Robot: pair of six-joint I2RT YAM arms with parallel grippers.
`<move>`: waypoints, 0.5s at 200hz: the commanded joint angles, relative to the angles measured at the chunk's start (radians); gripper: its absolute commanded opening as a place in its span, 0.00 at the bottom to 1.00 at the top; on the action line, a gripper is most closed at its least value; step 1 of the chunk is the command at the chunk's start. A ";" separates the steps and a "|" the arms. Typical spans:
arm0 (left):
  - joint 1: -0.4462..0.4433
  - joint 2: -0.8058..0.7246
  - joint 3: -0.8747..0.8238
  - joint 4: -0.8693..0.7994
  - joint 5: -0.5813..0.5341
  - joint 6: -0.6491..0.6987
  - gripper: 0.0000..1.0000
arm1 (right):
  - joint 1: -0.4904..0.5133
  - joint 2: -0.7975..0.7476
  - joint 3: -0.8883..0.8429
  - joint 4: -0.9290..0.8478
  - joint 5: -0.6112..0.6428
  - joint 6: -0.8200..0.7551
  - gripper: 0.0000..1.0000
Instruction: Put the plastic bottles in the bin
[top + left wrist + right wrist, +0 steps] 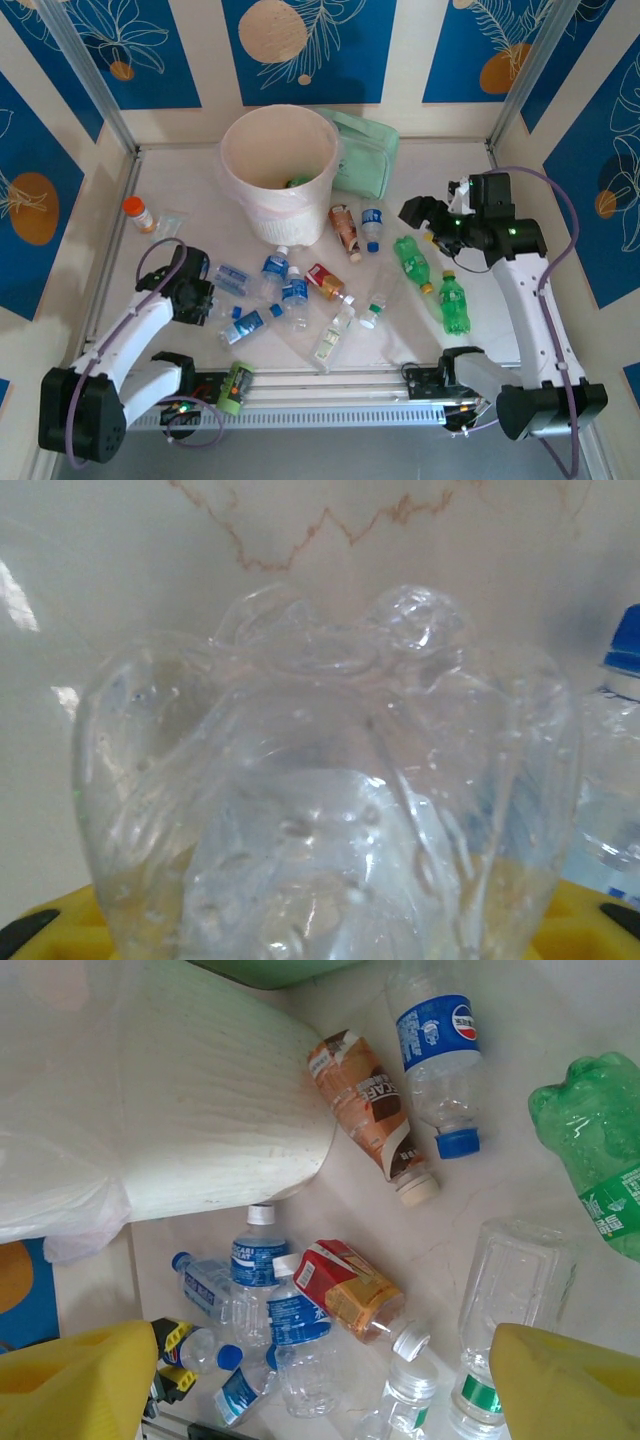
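The bin's opening point(280, 150) is outward of my left gripper and higher, so it will lift the clear bottle above the bin's rim, move outward over it and release.
Several plastic bottles lie across the middle of the table: a red-labelled one point(326, 282), a copper one point(344, 230), a blue-labelled one point(372, 226) and two green ones point(412, 262), point(454, 303). The bin point(250, 195), a cream-white bucket with a bag liner, stands at the back, and something green lies inside it. My left gripper point(207, 303) is low at the left of the pile. It is shut on a clear bottle point(330, 800) with a blue cap point(230, 1357), held between its yellow fingers. My right gripper point(432, 215) hangs open above the table, nothing between its fingers point(560, 1380).
A mint-green case point(365, 155) lies behind and right of the bin. A small orange-capped jar point(138, 213) stands at the left. Clear green-labelled bottles point(480, 1390) lie under my right gripper. Walls enclose the table on three sides.
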 commanded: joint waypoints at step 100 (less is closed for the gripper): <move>0.011 -0.203 0.302 -0.309 -0.042 0.234 0.39 | -0.017 -0.153 -0.045 -0.048 -0.049 0.014 0.86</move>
